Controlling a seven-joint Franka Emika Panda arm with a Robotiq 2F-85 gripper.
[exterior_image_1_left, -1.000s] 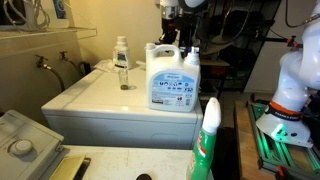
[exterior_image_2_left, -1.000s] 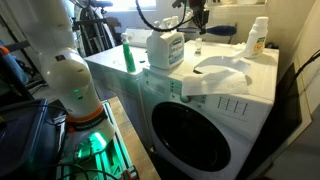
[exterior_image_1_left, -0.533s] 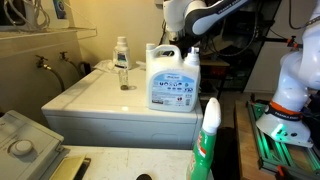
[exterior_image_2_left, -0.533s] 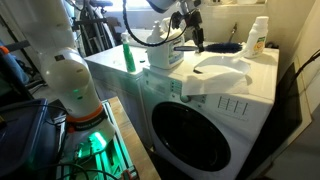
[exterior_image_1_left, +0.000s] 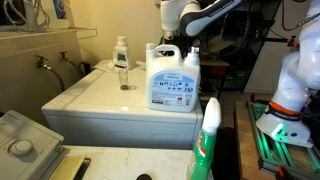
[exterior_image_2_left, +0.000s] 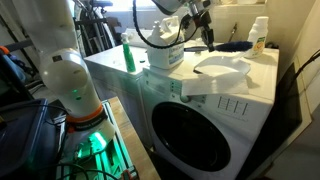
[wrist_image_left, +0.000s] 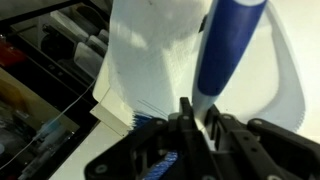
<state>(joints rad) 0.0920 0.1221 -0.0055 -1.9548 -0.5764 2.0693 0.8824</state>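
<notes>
My gripper needs to move down and outward next, over the curved white piece (exterior_image_2_left: 222, 70) (wrist_image_left: 268, 80) on the washer top, because the blue-and-white handle is still hanging above that piece.
My gripper (wrist_image_left: 197, 118) is shut on the white end of a blue-and-white handle (wrist_image_left: 228, 45), which runs away from the jaws over the white washing machine top (wrist_image_left: 150, 60). Blue bristles (wrist_image_left: 150, 122) show just beside the jaws. In an exterior view the gripper (exterior_image_2_left: 207, 36) hangs over the back of the washer top, with the dark blue thing (exterior_image_2_left: 232, 46) beside it. In an exterior view the gripper (exterior_image_1_left: 186, 47) is mostly hidden behind a large white detergent jug (exterior_image_1_left: 171, 80).
On the washer top (exterior_image_2_left: 215, 85) stand the detergent jug (exterior_image_2_left: 165, 50) and a white bottle (exterior_image_2_left: 259, 36). A small clear bottle (exterior_image_1_left: 122, 62) stands at the far side. A green-and-white spray bottle (exterior_image_1_left: 207, 140) is in the foreground. The robot base (exterior_image_2_left: 79, 141) stands beside the washer.
The arm has swung down and across the washer top. The gripper now sits lower, and the blue thing has shifted with it.
</notes>
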